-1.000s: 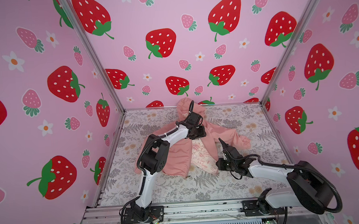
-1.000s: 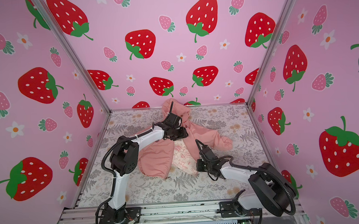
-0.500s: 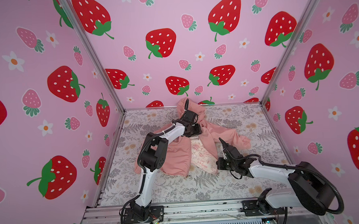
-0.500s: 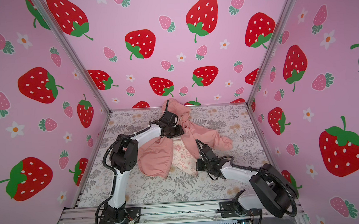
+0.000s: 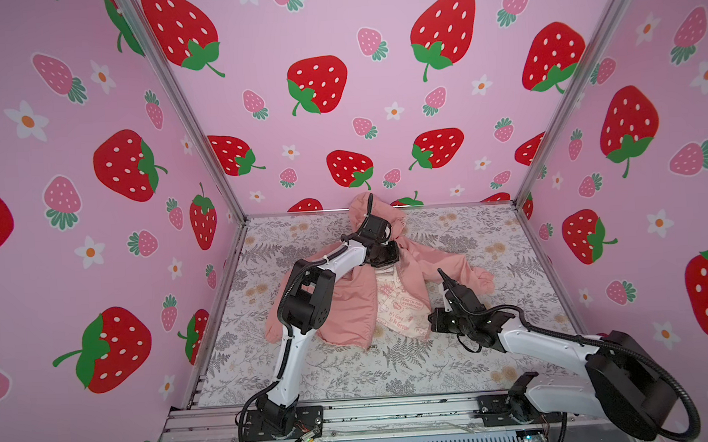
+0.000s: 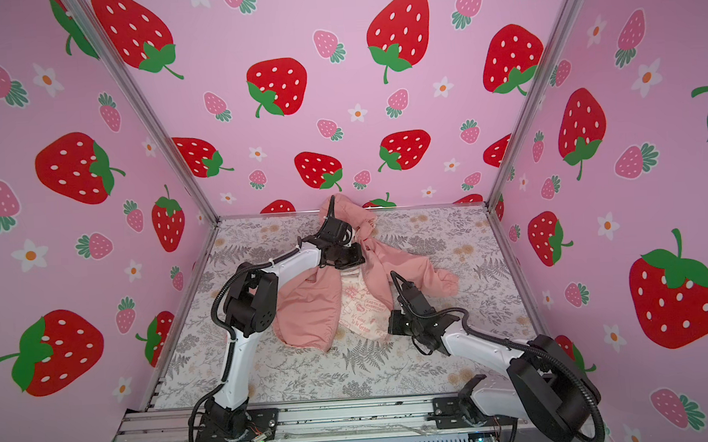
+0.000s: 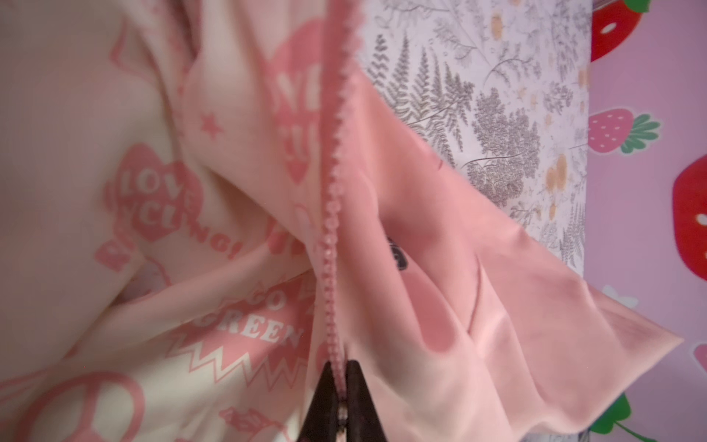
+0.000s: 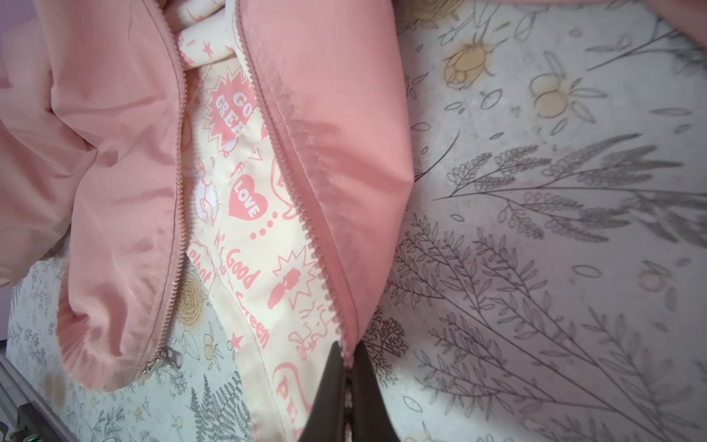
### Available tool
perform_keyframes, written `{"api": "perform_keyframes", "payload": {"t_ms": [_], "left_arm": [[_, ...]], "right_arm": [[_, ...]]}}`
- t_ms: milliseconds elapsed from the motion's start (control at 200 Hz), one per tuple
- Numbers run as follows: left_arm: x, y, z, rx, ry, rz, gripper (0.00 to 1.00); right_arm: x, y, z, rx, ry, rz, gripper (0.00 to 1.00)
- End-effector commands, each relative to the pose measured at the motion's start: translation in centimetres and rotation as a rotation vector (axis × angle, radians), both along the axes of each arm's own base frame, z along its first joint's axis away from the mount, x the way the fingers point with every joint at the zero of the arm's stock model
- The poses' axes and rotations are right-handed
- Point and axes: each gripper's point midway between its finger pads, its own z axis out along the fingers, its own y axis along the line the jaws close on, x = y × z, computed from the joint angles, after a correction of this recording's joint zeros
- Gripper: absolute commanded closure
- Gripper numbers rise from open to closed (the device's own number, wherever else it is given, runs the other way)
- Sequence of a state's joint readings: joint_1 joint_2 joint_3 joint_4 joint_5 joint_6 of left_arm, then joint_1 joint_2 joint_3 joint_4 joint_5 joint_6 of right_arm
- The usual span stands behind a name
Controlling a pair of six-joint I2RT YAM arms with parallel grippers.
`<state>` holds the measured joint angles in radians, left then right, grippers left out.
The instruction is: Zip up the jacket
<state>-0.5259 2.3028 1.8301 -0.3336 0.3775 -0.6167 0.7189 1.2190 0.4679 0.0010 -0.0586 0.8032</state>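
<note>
The bottom of the other front panel [image 5: 366, 335] [image 8: 149, 344] lies across the cream lining from the zipper end, so next my right gripper needs to carry the zipper end sideways there and release.
The salmon-pink jacket [image 5: 351, 313] [image 6: 307, 316] lies open on the floral mat, hood toward the back wall, cream printed lining [image 5: 400, 307] showing. My left gripper [image 7: 340, 368] is shut on a toothed zipper edge [image 7: 332, 214] up near the collar; both top views show this gripper [image 5: 387, 257] [image 6: 352, 258] over the jacket's upper part. My right gripper [image 8: 347, 350] is shut on the lower end of a zipper edge [image 8: 302, 214] at the hem, which both top views place at the jacket's right bottom corner [image 5: 431, 324] [image 6: 391, 325]. The metal zipper slider [image 8: 153, 365] sits at the bottom of the other front panel.
The floral mat [image 5: 394, 378] [image 6: 352, 376] is boxed in by strawberry-print walls on three sides, with an aluminium rail [image 5: 395, 413] in front. One jacket sleeve [image 5: 467, 274] stretches right, just behind my right arm. The hood [image 5: 385, 212] rests against the back wall.
My left gripper has closed on the zipper edge near the collar after shifting slightly toward the back. My right gripper has stayed at the hem and tightened its grip.
</note>
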Motion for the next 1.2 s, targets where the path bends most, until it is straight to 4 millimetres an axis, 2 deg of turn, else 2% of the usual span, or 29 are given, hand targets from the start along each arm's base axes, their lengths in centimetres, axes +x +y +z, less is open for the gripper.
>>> {"api": "perform_keyframes", "payload": {"t_ms": [0,120,185,270,365,510,625,795,880,915,950,1035,1105,1125,1155,1195], "left_arm": [[0.3,-2.6,5.1,-0.110,-0.068,-0.048,1.00],[-0.2,-4.5,8.4,-0.165,-0.098,-0.087,1.00],[-0.4,-5.2,9.8,-0.176,-0.117,-0.100,1.00],[-0.3,-5.6,10.9,-0.186,-0.131,-0.105,1.00],[0.5,-4.8,11.0,-0.165,-0.139,-0.082,1.00],[2.1,-2.3,9.7,-0.130,-0.123,-0.033,1.00],[3.5,0.7,8.9,-0.109,-0.115,0.019,1.00],[5.7,5.3,9.0,-0.103,-0.126,0.090,1.00],[6.7,6.6,8.6,-0.103,-0.110,0.095,1.00],[7.0,6.9,8.2,-0.102,-0.092,0.092,1.00],[7.2,7.2,7.8,-0.096,-0.079,0.088,0.96],[7.0,7.7,7.6,-0.082,-0.073,0.082,0.73],[6.7,8.1,8.9,-0.088,-0.108,0.090,0.62],[6.6,8.3,9.4,-0.089,-0.124,0.097,0.60],[6.4,8.6,10.3,-0.093,-0.145,0.108,0.58],[6.1,9.1,11.6,-0.099,-0.175,0.119,0.57]], "right_arm": [[0.8,-2.1,1.5,-0.085,-0.035,-0.047,1.00],[1.9,-3.7,4.1,-0.157,-0.083,-0.083,1.00],[2.5,-3.7,5.7,-0.172,-0.108,-0.084,1.00],[2.6,-3.6,6.2,-0.224,-0.088,-0.055,1.00],[2.6,-2.5,6.0,-0.269,-0.059,-0.001,1.00],[1.6,1.5,5.5,-0.303,-0.043,0.127,1.00],[0.4,6.0,5.4,-0.347,-0.050,0.247,1.00],[-2.3,14.3,4.4,-0.288,-0.031,0.435,1.00],[-3.0,16.8,3.6,-0.227,-0.007,0.469,1.00],[-3.1,17.6,3.2,-0.201,0.001,0.473,0.96],[-3.1,17.8,2.7,-0.193,0.012,0.468,0.92],[-2.8,17.7,2.1,-0.209,0.017,0.450,0.70],[-2.2,17.5,2.3,-0.205,0.000,0.433,0.52],[-2.0,17.6,2.7,-0.195,-0.016,0.427,0.49],[-1.7,17.4,3.2,-0.190,-0.034,0.412,0.40],[-1.3,17.0,3.8,-0.185,-0.052,0.393,0.34]]}}
